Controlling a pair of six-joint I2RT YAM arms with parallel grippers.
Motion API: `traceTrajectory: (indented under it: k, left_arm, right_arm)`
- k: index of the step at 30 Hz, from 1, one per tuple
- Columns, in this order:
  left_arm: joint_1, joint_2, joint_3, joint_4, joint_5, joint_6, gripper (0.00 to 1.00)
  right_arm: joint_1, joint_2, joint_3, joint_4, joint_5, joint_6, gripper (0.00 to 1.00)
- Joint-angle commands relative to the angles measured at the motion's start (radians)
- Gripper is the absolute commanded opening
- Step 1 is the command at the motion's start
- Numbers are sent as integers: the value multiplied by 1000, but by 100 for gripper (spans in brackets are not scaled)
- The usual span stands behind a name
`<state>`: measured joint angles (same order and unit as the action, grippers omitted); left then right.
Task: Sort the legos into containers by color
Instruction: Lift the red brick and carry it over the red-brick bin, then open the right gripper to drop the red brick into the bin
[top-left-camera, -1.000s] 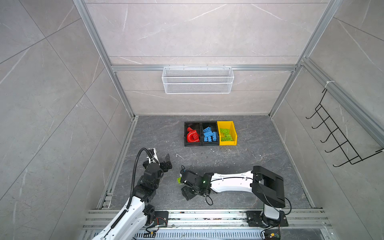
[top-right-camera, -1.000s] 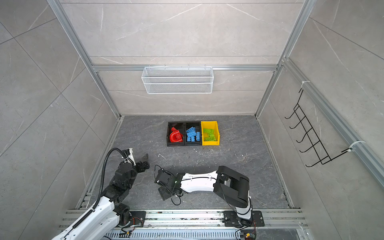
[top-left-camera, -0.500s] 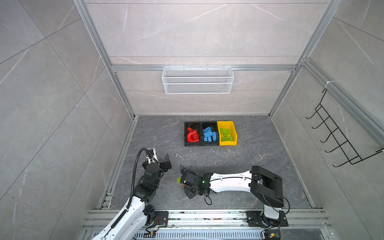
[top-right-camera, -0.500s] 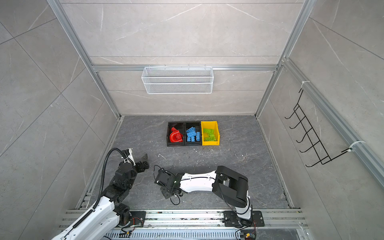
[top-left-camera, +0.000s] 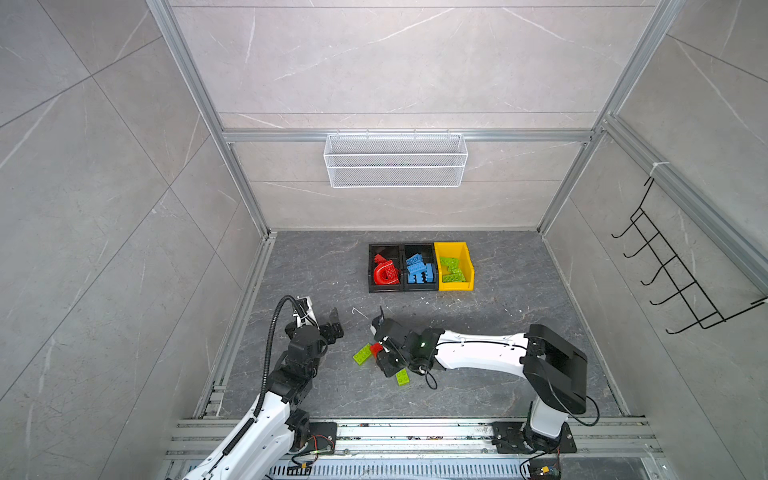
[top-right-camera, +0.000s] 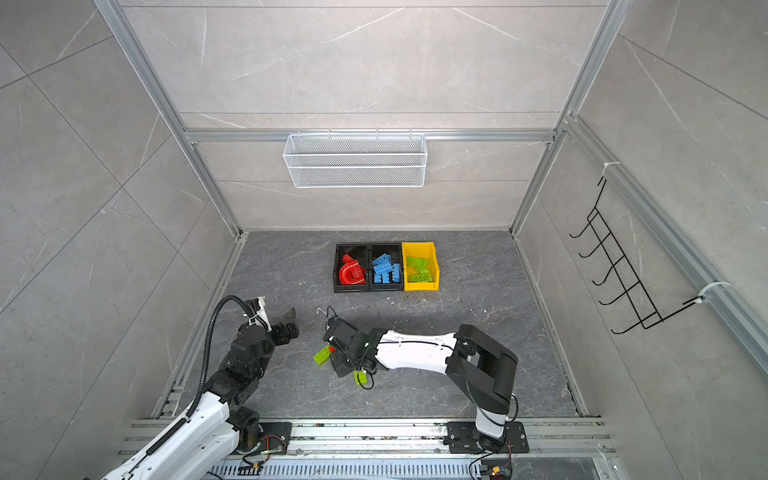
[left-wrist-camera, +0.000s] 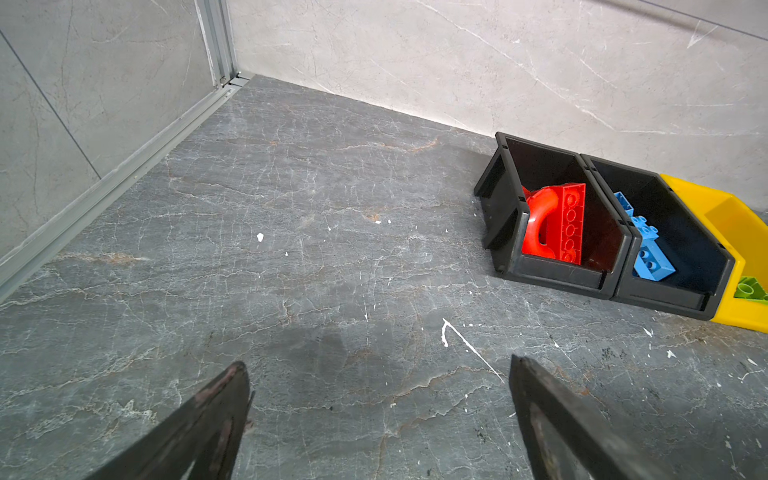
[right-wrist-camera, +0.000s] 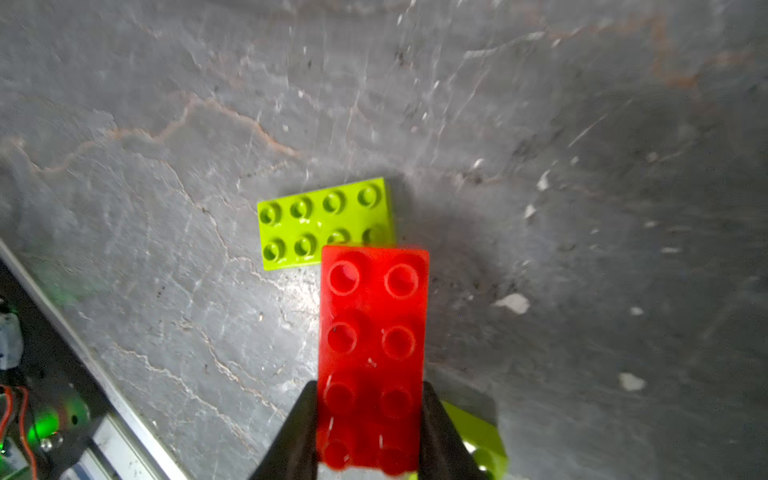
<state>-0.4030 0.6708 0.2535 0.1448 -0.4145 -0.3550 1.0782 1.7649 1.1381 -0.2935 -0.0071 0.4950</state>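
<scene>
My right gripper should go up and outward over the black container with red legos to let go of the matching red lego, as that container is farther outward.
My right gripper (right-wrist-camera: 370, 388) is shut on a red lego (right-wrist-camera: 372, 332), low over the floor at front centre (top-left-camera: 377, 348). Just beyond it a lime green lego (right-wrist-camera: 320, 224) lies flat, seen in both top views (top-left-camera: 363, 354) (top-right-camera: 322, 356). Another green lego (top-left-camera: 402, 377) lies under the right wrist. The left gripper (left-wrist-camera: 378, 362) hangs open over bare floor, left of these (top-left-camera: 330, 326). The containers stand in a row further back: a black one (top-left-camera: 371, 266) with red legos and an arch (left-wrist-camera: 540, 220), a black one (top-left-camera: 419, 247) with blue legos, and a yellow one (top-left-camera: 468, 266) with green legos.
A white wire basket (top-left-camera: 395, 160) hangs on the back wall. A black hook rack (top-left-camera: 673, 274) is on the right wall. An aluminium rail (top-left-camera: 415, 432) runs along the front edge. White specks (left-wrist-camera: 444, 332) dot the grey floor.
The right gripper's jaws have closed on the red lego. The left arm has stayed where it was, still open.
</scene>
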Motion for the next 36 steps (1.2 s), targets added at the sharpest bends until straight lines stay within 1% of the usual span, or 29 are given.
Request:
traceTrajectory:
  k: [1,4,8,12,22,25,30,32,36]
  left_arm:
    - [6,7,-5,39,-3,-2,99]
    - [7,29,15,30,6,-4,99]
    - [7,40,5,56,38,-6,99]
    - [7,64,14,58,45,-5,99]
    - [7,102,24,78,103,-4,99]
    - [7,120,36,79,136,0,99]
    - [7,133,43,76,149,9,99]
    - [7,139,47,77,157,16,99]
    - [7,142,65,63,179,24,99]
  right_arm:
    - [-100,-48,35,-3,-83,-66,26]
    - [-173,-24,104,-10,-97,-130,26]
    - [-271,65,241,-56,-147,-195,25]
    - [-334,141,365,-90,-165,-246,25]
    - [-460,347,627,-78,-210,-261,25]
    - [-479,407,692,-79,-221,-259,26]
    - [-500,514,833,-126,-231,-254,28]
    - [-506,555,902,-159,-224,-256,33]
    - [-517,594,972,-187,-205,-243,60]
